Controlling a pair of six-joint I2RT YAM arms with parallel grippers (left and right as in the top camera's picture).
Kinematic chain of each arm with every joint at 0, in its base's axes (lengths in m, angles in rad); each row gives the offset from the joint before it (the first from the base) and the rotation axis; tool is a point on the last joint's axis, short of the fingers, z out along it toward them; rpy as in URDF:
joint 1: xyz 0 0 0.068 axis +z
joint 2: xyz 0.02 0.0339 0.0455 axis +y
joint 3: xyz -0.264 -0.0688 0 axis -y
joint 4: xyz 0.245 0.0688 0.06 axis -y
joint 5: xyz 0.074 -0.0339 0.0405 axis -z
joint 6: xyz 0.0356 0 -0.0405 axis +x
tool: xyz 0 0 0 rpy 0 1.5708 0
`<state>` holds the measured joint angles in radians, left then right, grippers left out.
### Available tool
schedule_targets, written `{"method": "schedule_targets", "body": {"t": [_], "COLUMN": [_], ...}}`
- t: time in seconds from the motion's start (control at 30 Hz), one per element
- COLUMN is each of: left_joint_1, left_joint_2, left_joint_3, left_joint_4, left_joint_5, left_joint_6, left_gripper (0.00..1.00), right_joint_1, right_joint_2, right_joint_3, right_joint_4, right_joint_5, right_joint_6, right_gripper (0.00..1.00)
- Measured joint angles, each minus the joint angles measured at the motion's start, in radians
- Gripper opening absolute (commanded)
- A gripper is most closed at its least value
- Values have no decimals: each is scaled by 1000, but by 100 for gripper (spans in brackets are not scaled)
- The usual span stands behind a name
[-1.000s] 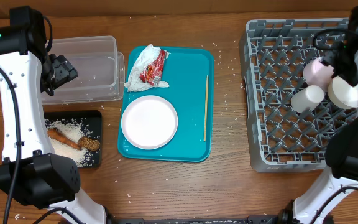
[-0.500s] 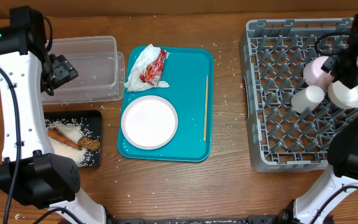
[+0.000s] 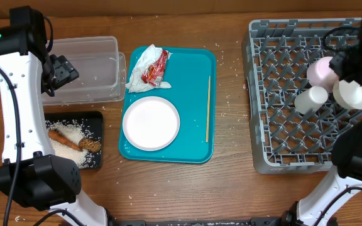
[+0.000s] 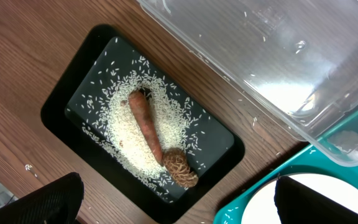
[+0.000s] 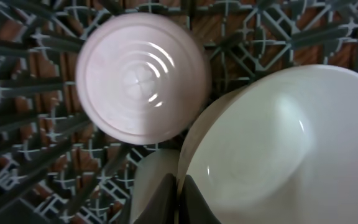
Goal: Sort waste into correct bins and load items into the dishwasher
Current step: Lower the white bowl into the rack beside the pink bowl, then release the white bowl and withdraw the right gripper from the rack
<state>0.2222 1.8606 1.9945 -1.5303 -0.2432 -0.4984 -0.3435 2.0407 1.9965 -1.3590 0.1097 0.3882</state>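
Observation:
My right gripper first tilts to the right in the overhead view next, since the white bowl's hollow still faces up, to get the bowl onto rack wires (image 3: 349,100) beside the white cup.
My right gripper (image 5: 180,199) is shut on the rim of a white bowl (image 5: 278,143) inside the grey dishwasher rack (image 3: 281,132). A pale pink bowl (image 5: 142,78) lies upside down beside it, and a white cup (image 3: 310,99) lies just below. My left gripper (image 4: 185,202) hangs open over the black tray (image 4: 73,87), which holds rice (image 4: 126,130), a carrot stick (image 4: 145,121) and a brown lump (image 4: 180,169). The clear tub (image 3: 87,69) is empty. The white plate (image 3: 150,122), wooden stick (image 3: 208,108), napkin (image 3: 142,63) and red wrapper (image 3: 156,68) lie on the teal tray (image 3: 193,69).
Loose rice grains are scattered on the wooden table around the trays and left of the rack. The rack's upright pegs surround the bowls and cup. My left arm stands along the table's left edge beside the tub.
My right gripper has kept hold of the white bowl's rim, and the bowl has shifted slightly right. The left arm has not moved.

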Motion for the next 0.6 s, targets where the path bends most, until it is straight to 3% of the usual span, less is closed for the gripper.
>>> {"method": "schedule_targets", "body": {"t": [0.23, 0.6], "left_joint_1": [0, 0], "left_joint_2": [0, 0], "left_joint_3": [0, 0], "left_joint_4": [0, 0], "left_joint_5": [0, 0], "left_joint_6": [0, 0], "left_gripper": [100, 100], "right_joint_1": [-146, -484], "right_joint_2": [-11, -13], "right_joint_3": [3, -51], "right_joint_4": [-18, -82], "right_joint_5": [-326, -1030], "right_joint_6": [-43, -369], "right_gripper": [4, 4]}}
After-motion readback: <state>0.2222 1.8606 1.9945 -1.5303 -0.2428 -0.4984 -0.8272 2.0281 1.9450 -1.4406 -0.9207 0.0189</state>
